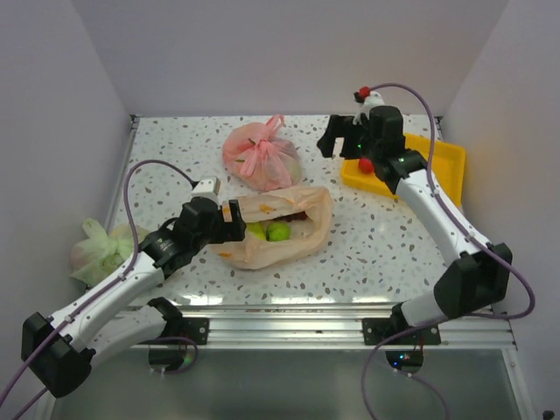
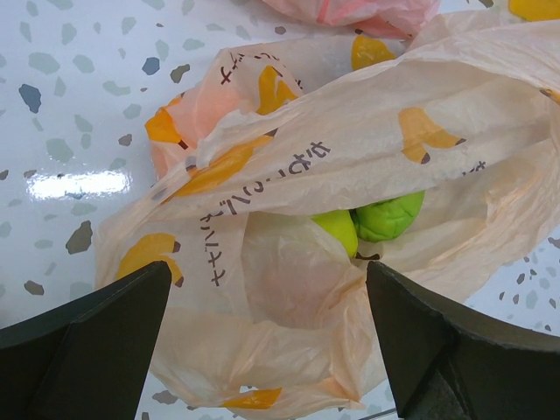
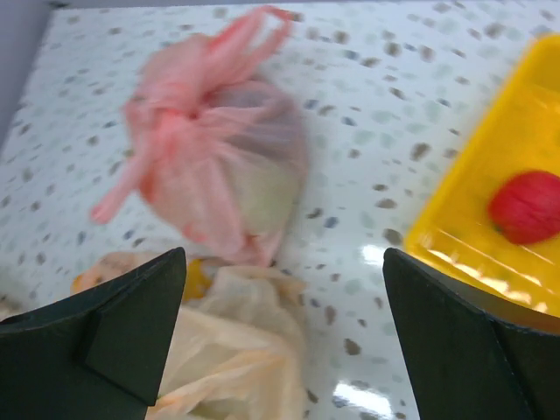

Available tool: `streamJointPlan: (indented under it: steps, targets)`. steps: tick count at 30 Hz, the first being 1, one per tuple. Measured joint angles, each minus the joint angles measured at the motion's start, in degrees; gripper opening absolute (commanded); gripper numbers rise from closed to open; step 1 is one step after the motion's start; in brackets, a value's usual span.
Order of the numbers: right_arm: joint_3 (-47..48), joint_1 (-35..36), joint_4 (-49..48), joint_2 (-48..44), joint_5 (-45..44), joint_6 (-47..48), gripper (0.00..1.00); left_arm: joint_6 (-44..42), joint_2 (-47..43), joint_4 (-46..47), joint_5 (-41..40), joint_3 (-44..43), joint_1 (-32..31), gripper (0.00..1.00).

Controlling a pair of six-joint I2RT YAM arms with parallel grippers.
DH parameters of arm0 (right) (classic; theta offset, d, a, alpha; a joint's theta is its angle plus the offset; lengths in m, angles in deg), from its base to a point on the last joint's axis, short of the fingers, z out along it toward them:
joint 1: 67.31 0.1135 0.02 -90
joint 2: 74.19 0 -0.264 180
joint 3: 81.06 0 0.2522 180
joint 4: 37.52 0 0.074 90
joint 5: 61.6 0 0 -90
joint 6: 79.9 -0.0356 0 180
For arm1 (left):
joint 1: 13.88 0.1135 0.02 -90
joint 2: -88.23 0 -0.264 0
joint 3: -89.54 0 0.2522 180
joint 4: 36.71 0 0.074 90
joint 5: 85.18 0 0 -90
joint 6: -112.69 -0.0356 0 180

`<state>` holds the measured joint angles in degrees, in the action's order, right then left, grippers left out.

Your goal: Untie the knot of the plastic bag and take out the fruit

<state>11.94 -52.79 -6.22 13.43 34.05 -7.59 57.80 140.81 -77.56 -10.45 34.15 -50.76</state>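
Next, my right gripper should reach back and down around the darker green fruit point(image 1: 278, 232), since the fruit lies back from and below it, exposed in the bag's opening.
The peach-orange plastic bag point(image 1: 289, 229) lies in the middle of the table with its mouth open; no knot shows on it. Two green fruits point(image 1: 269, 231) sit inside, also seen in the left wrist view point(image 2: 376, 219). My left gripper point(image 1: 238, 220) is open at the bag's left edge, with bag film point(image 2: 289, 289) lying between its wide-apart fingers point(image 2: 87, 346). My right gripper point(image 1: 339, 144) is open and empty, raised beside the yellow tray point(image 1: 442, 162). A red fruit point(image 1: 366, 164) lies on the tray, also in the right wrist view point(image 3: 528, 206).
A knotted pink bag point(image 1: 261, 156) lies behind the peach bag, also in the right wrist view point(image 3: 210, 157). A pale green bag point(image 1: 98, 249) sits at the left wall. White walls close in the table on three sides.
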Motion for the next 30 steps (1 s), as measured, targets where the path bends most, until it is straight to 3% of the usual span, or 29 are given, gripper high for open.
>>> streamJointPlan:
  steps: [6,13,22,30]
  targets:
    - [-4.1,18.6,-0.5,-11.0,6.4,5.6,0.93,-0.2,0.3,0.1,-0.1,0.1,0.0,1.0]
    - [-15.1,33.0,-0.4,-11.7,9.2,5.7,0.87,-0.2,0.5,0.5,0.0,1.9,0.0,1.0]
    - [-19.1,34.3,-2.6,-2.1,7.9,3.1,0.76,-0.2,1.1,0.9,1.2,3.2,0.0,1.0]
    - [-19.0,34.2,-3.8,2.3,-1.9,0.1,0.73,0.3,1.1,1.7,3.3,5.9,0.0,1.0]
